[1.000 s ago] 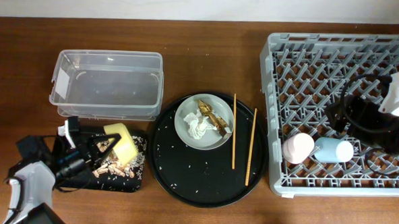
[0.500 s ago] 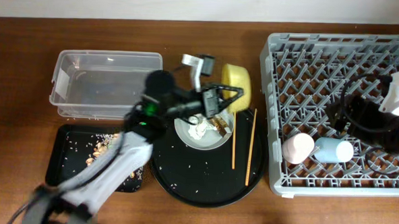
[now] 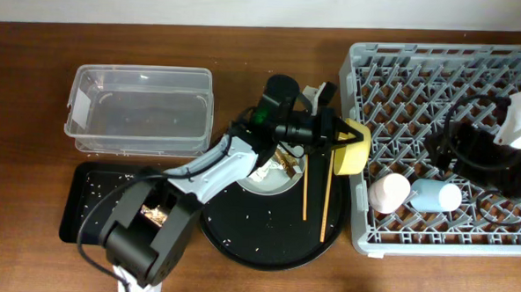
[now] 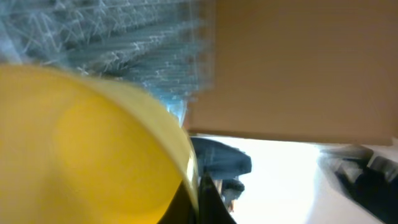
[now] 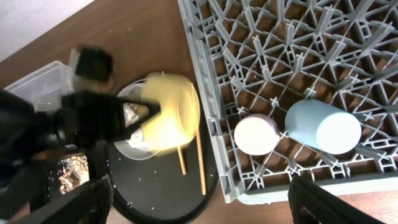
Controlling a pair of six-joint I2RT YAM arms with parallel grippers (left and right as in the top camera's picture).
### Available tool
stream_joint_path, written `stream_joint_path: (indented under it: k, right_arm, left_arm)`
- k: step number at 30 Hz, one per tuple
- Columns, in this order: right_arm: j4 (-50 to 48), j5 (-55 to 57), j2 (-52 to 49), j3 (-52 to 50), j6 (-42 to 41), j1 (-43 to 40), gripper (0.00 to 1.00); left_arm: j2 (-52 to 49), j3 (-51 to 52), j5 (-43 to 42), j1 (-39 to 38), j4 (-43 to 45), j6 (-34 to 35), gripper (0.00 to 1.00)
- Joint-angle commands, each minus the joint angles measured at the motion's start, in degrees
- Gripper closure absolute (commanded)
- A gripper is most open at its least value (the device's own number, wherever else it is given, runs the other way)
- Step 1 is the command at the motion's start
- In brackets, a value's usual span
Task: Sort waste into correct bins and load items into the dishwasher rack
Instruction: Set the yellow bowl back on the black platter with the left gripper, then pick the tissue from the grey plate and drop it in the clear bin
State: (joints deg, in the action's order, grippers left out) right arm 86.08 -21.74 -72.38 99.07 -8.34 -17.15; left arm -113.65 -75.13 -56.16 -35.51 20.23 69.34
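The round tray's open front is below my left gripper, to its left in the overhead view, so it should carry the bowl back and down there.
My left gripper is shut on the rim of the yellow bowl, held on its side above the left edge of the dishwasher rack. The bowl fills the lower left of the left wrist view and shows in the right wrist view. The pink cup and light blue cup lie in the rack's front row. The grey plate, partly under my left arm, holds the white tissue and gold wrapper. Two chopsticks lie on the round tray. My right gripper is open and empty above the rack.
The clear tub stands at the back left, with nothing in it. The shallow black tray in front of it holds food scraps and rice. The round black tray has scattered rice grains. My left arm stretches across it.
My left gripper has carried the yellow bowl from over the shallow black tray, past the plate, to the rack's left edge. Scraps now lie in the black tray. The right arm has not moved.
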Motion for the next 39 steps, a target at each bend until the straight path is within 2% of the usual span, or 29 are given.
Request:
stream_joint_path:
  k: [1,2,5,6,7,9,11,13,17,18,19,20,22,24,26,29,32,33,36,39]
  right_arm:
    - [0.09,0.55,-0.11,0.20,0.59,0.42,0.10]
    - [0.09,0.55,-0.11,0.20,0.59,0.42,0.10]
    - [0.07,0.55,-0.11,0.20,0.59,0.44,0.10]
    - [0.04,0.55,-0.11,0.20,0.59,0.42,0.10]
    - [0.04,0.57,-0.11,0.20,0.59,0.42,0.10]
    - [0.15,0.57,-0.11,0.20,0.61,0.42,0.10]
    - [0.15,0.57,-0.11,0.20,0.61,0.42,0.10]
    - [0.13,0.57,-0.11,0.20,0.61,0.42,0.10]
    - [0.09,0.59,-0.11,0.20,0.61,0.42,0.10]
    - [0.09,0.83,-0.11,0.20,0.61,0.42,0.10]
    - [0.11,1.01,-0.11,0.20,0.61,0.42,0.10]
    - [0.13,1.01,-0.11,0.20,0.61,0.42,0.10]
    - [0.11,1.01,-0.11,0.20,0.61,0.42,0.10]
    - [0.11,1.01,-0.11,0.20,0.61,0.42,0.10]
    - [0.11,1.01,-0.11,0.20,0.61,0.42,0.10]
    - [0.11,1.01,-0.11,0.20,0.61,0.42,0.10]
    - [0.13,1.01,-0.11,0.20,0.61,0.42,0.10]
    - [0.13,0.98,-0.11,0.15,0.61,0.42,0.10]
    - [0.07,0.98,-0.20,-0.48,0.59,0.44,0.10]
    - [0.09,0.98,-0.72,-0.72,0.59,0.42,0.10]
  left_arm:
    - [17.99,-0.04,19.41,-0.02,-36.02,-26.12,1.00]
    - [21.86,-0.04,29.77,-0.52,-46.42,-31.54,1.00]
    - [25.38,-0.02,51.32,-5.01,-65.68,-40.24,1.00]
    - [24.28,0.37,56.37,-8.09,-70.01,-43.89,1.00]
    - [23.10,0.63,57.70,-10.03,-70.95,-45.64,1.00]
    - [17.68,1.09,62.29,-15.89,-72.85,-46.97,1.00]
    - [13.22,1.09,63.91,-19.82,-73.02,-46.29,1.00]
    - [8.90,1.09,64.59,-22.88,-73.66,-42.40,1.00]
    - [7.61,1.09,63.67,-25.00,-75.01,-40.02,0.99]
    - [7.63,1.09,63.69,-25.27,-74.99,-40.02,0.94]
    - [7.63,0.96,63.63,-25.27,-75.12,-40.04,0.83]
    - [7.65,0.28,63.69,-24.92,-76.02,-40.09,0.59]
    - [7.87,-3.48,63.82,-23.45,-79.73,-40.09,0.41]
    - [7.91,-12.09,65.68,-19.67,-84.98,-40.33,0.39]
    - [7.91,-17.20,66.75,-15.87,-84.96,-42.05,0.34]
    - [7.61,-17.79,67.17,-10.60,-81.40,-42.73,0.30]
    - [3.93,-17.64,67.10,-4.26,-78.71,-45.46,0.31]
    - [2.03,-17.64,67.08,-2.84,-77.96,-46.01,0.35]
    - [-1.51,-17.64,66.93,-0.59,-72.89,-46.31,0.35]
    - [-3.41,-17.64,68.02,0.11,-72.37,-46.31,0.35]
